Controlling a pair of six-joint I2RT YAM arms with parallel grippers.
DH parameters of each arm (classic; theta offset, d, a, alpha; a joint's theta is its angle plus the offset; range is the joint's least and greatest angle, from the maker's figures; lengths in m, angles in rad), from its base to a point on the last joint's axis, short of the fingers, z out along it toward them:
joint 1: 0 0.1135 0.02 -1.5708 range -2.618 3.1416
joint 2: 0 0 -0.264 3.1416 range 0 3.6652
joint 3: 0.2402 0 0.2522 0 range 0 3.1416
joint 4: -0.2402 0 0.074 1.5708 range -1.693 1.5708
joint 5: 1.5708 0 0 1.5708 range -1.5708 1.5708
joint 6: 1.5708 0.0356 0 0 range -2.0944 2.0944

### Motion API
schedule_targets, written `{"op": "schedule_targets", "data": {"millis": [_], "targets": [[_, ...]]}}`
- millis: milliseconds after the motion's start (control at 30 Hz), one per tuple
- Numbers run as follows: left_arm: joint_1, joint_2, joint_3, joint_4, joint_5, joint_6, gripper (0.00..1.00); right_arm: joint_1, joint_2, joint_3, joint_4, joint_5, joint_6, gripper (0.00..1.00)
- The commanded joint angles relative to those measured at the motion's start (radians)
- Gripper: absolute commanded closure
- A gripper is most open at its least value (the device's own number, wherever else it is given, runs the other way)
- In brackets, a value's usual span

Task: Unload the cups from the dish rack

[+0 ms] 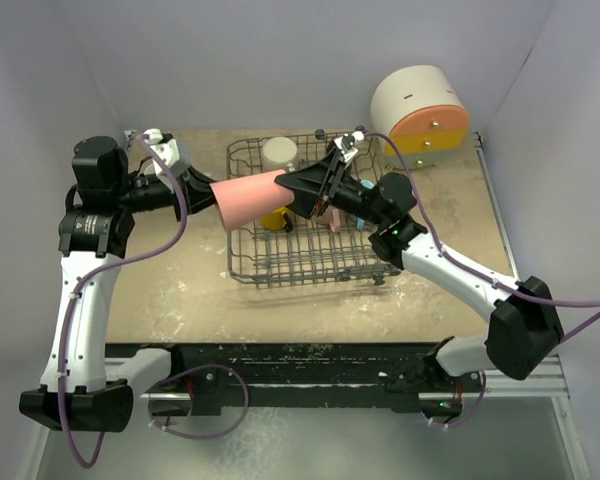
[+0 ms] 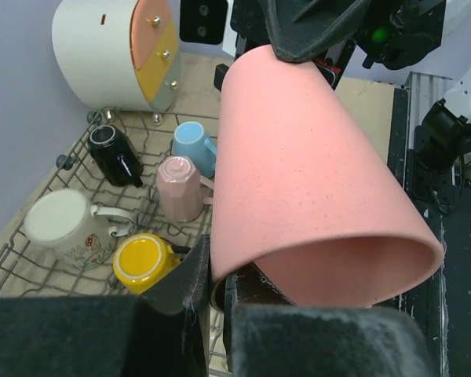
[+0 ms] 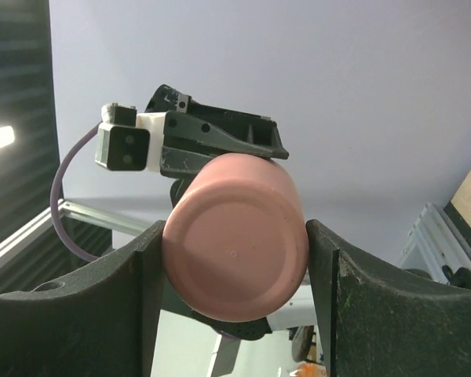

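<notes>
My left gripper turns fingers down away from the rack next, then lowers the salmon tumbler onto the table, since the tumbler hangs sideways.
A salmon tumbler hangs on its side in the air over the left end of the dish rack, held at both ends. My left gripper is shut on its rim, one finger inside and one outside, as the left wrist view shows. My right gripper is shut on its base, a finger touching each side. In the rack lie a black mug, a light blue cup, a pink cup, a cream floral mug and a yellow cup.
A round white container with orange and yellow drawers stands at the back right, just behind the rack. Bare tan tabletop lies left of the rack and in front of it. White walls close the sides and back.
</notes>
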Motion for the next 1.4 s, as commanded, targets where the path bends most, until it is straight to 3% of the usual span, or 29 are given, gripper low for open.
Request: {"op": "schedule_targets", "data": {"millis": [0,100,200,300,367,467,567,933,1367], "targets": [[-0.001,-0.035,0.026,-0.028,-0.043,0.066,1.0,0.009,-0.067,0.034,-0.011,0.002,-0.04,0.44],[-0.002,-0.028,0.03,-0.083,-0.121,0.124,1.0,-0.034,-0.108,0.026,-0.149,0.01,-0.138,0.24],[-0.001,0.009,0.068,-0.178,-0.252,0.204,1.0,-0.094,-0.148,0.042,-0.385,0.025,-0.277,0.1],[-0.001,0.061,0.094,-0.28,-0.48,0.299,1.0,-0.166,-0.169,0.122,-0.645,0.037,-0.479,0.06],[-0.001,0.105,0.086,-0.317,-0.67,0.376,1.0,-0.204,-0.166,0.226,-0.87,0.099,-0.652,0.01],[0.001,0.215,0.086,-0.397,-0.914,0.449,1.0,-0.225,-0.16,0.339,-1.081,0.226,-0.824,0.0],[0.02,0.288,0.083,-0.48,-1.006,0.515,1.0,-0.24,-0.164,0.377,-1.148,0.272,-0.898,0.0],[0.073,0.474,0.123,-0.458,-1.125,0.538,1.0,-0.245,-0.167,0.35,-1.191,0.269,-0.949,0.0],[0.041,0.899,0.527,-0.67,-1.141,0.519,1.0,-0.247,-0.17,0.318,-1.212,0.228,-1.001,0.0]]}}
